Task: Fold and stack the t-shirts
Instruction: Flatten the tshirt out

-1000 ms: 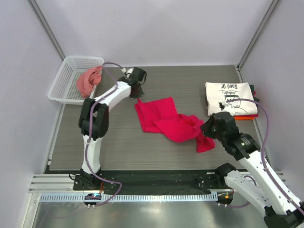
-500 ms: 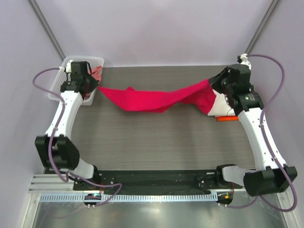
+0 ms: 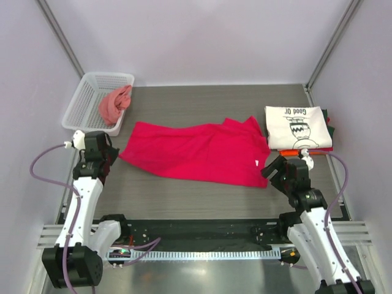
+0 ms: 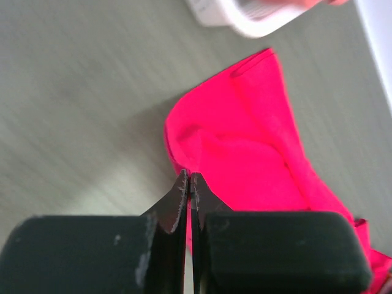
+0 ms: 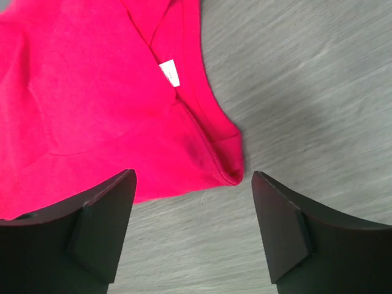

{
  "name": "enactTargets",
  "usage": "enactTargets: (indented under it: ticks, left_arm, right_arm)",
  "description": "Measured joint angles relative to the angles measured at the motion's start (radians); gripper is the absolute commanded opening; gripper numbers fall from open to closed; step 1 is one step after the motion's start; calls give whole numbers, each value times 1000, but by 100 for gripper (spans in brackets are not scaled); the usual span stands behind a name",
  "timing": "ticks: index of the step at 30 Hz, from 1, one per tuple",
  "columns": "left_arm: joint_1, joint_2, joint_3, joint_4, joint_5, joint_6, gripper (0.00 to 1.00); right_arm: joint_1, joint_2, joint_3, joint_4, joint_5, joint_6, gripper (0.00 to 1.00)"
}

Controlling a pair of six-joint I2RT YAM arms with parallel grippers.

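My left gripper already pinches the opposite end, so my right gripper will next move outward past the white label (image 3: 258,163), then down onto the red fabric short of the shirt's far edge.
The large crimson t-shirt (image 3: 196,153) lies spread out on the table, its white label (image 3: 258,163) near the right edge. My left gripper (image 3: 110,155) is shut at the shirt's left corner. In the left wrist view the cloth (image 4: 245,141) runs right into the shut tips of that gripper (image 4: 188,176), so it looks pinched. My right gripper (image 3: 271,171) stands open just off the shirt's right corner. In the right wrist view the hem (image 5: 220,165) lies between and beyond the spread fingers of that gripper (image 5: 193,173), touching neither. A folded white printed t-shirt (image 3: 297,125) tops a stack at the back right.
A white basket (image 3: 78,101) at the back left holds a crumpled faded-red shirt (image 3: 114,104). Orange (image 3: 318,149) and dark (image 3: 331,125) cloth edges show under the white shirt. Walls close in on the table at the left, right and back.
Both arms pulled the red shirt taut in the air, then brought it down and towards the near edge. It now lies flat, and the right gripper has opened and let go of its corner.
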Motion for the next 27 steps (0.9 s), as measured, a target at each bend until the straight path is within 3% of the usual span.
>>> enactTargets:
  ticks: [5,12,17,27]
  left_arm:
    - [0,-106,-101,-20,-28,-18,0]
    - [0,-182,-206,9,-25,-28,0]
    - [0,-196,-262,16,-24,-40,0]
    - [0,-202,-267,27,-24,-40,0]
  right_arm:
    - [-2,-87,-8,-2,-51,-21,69]
    - [22,386,183,127,-150,-118,54]
    - [45,613,300,192,-129,-156,47]
    - [46,1007,572,278,-31,-204,48]
